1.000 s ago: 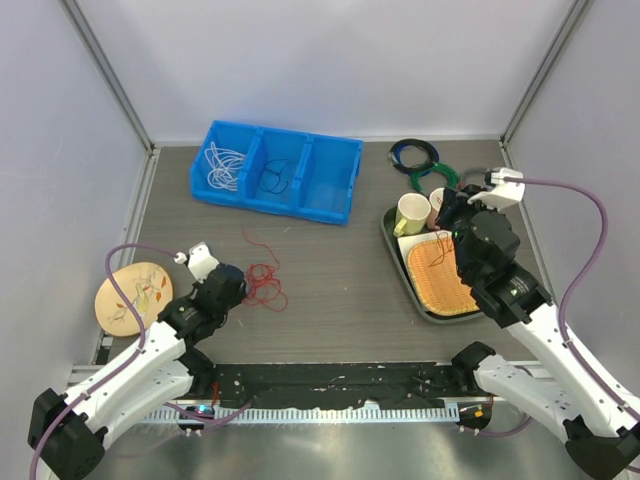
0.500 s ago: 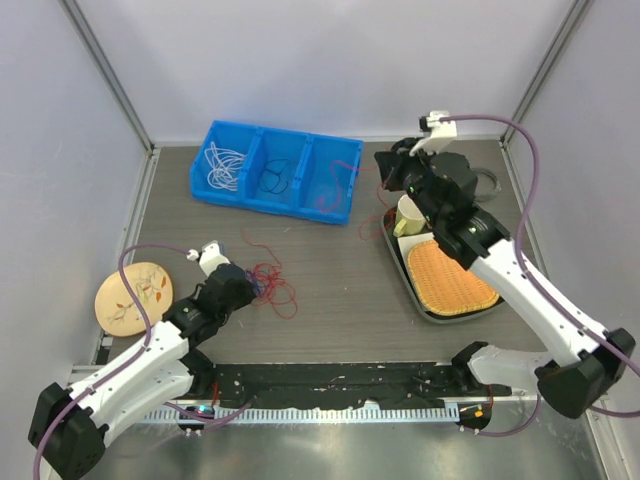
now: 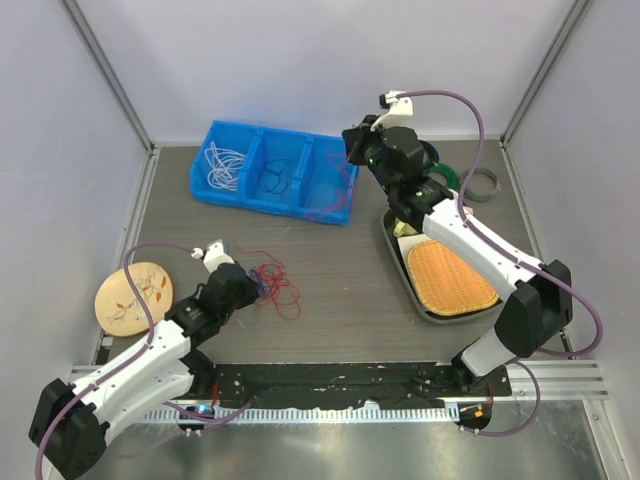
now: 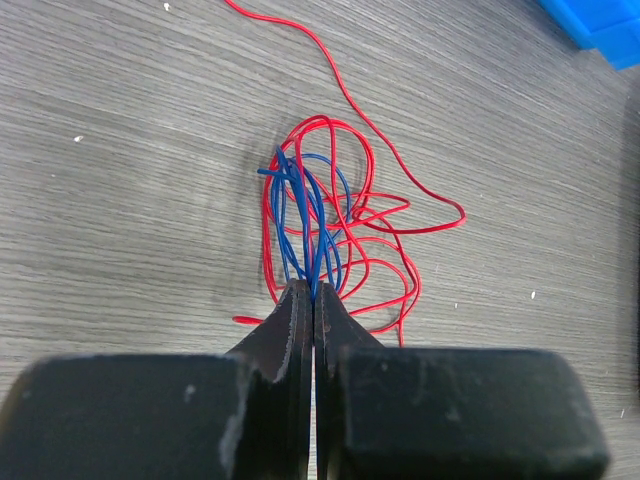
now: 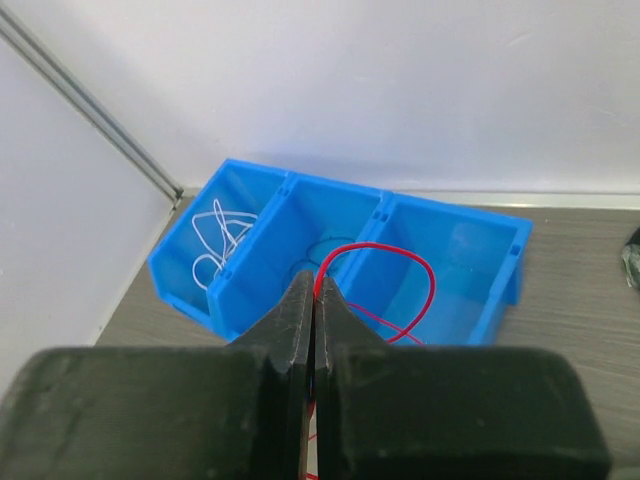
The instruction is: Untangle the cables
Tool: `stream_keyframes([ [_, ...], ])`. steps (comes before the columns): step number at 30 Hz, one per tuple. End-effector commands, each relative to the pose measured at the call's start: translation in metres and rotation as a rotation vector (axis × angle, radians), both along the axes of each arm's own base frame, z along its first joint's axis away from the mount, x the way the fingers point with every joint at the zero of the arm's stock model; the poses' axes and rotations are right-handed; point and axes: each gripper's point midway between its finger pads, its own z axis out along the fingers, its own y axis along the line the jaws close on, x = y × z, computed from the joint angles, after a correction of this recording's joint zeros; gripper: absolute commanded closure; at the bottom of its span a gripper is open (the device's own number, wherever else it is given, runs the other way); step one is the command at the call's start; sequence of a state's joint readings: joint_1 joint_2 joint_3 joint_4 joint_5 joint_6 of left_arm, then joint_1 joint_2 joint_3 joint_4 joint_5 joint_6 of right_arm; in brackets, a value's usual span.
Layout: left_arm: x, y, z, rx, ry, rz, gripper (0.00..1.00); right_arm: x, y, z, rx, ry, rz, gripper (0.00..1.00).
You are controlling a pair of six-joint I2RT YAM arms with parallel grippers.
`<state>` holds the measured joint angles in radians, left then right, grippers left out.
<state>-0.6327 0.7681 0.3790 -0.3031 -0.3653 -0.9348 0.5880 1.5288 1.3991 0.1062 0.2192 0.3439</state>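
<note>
My right gripper lowers to its left in the top view next and releases the red cable, as the blue bin's empty section lies down that way.
A tangle of red cable (image 4: pixel 385 215) and dark blue cable (image 4: pixel 305 215) lies on the table at the left. My left gripper (image 4: pixel 313 290) is shut on the blue strands at the tangle's near edge; it also shows in the top view (image 3: pixel 256 281). My right gripper (image 5: pixel 316 278) is shut on a red cable (image 5: pixel 420 270) and holds it looped above the blue bin (image 5: pixel 290 182). In the top view this gripper (image 3: pixel 350 150) is over the bin's right compartment, with the red strand (image 3: pixel 340 192) hanging down. A white cable (image 3: pixel 222 165) lies in the left compartment and a dark cable (image 3: pixel 272 180) in the middle one.
A dark tray (image 3: pixel 395 250) at the right holds an orange mat (image 3: pixel 450 275) and a yellow cup (image 3: pixel 405 228). Coiled green and black rings (image 3: pixel 430 155) and a grey ring (image 3: pixel 480 185) lie behind it. A wooden plate (image 3: pixel 132 297) sits at the far left.
My right arm has swung from the tray to the left, over the blue bin, with a red cable in its jaws. My left gripper has edged right with the tangle.
</note>
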Motion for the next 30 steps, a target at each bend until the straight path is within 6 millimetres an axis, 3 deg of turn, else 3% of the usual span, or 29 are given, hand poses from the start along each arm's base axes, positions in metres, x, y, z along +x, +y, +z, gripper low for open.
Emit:
stream_keyframes([
  [1, 0.008, -0.004, 0.008, -0.018, -0.042, -0.003, 1.00, 0.017, -0.003, 0.050, 0.135, -0.137, -0.092, 0.99],
  [4, 0.008, -0.003, 0.009, -0.016, -0.044, 0.001, 1.00, 0.027, -0.002, 0.051, 0.140, -0.150, -0.119, 0.99],
  [17, 0.008, 0.001, 0.009, -0.004, -0.048, 0.015, 1.00, 0.082, 0.006, 0.020, 0.041, -0.153, -0.252, 0.99],
  [22, 0.007, 0.003, 0.008, 0.000, -0.049, 0.018, 1.00, 0.107, 0.010, -0.001, -0.014, -0.141, -0.314, 0.99],
  [30, 0.006, 0.005, 0.005, 0.003, -0.048, 0.024, 1.00, 0.128, 0.010, -0.038, -0.091, -0.106, -0.370, 0.99],
])
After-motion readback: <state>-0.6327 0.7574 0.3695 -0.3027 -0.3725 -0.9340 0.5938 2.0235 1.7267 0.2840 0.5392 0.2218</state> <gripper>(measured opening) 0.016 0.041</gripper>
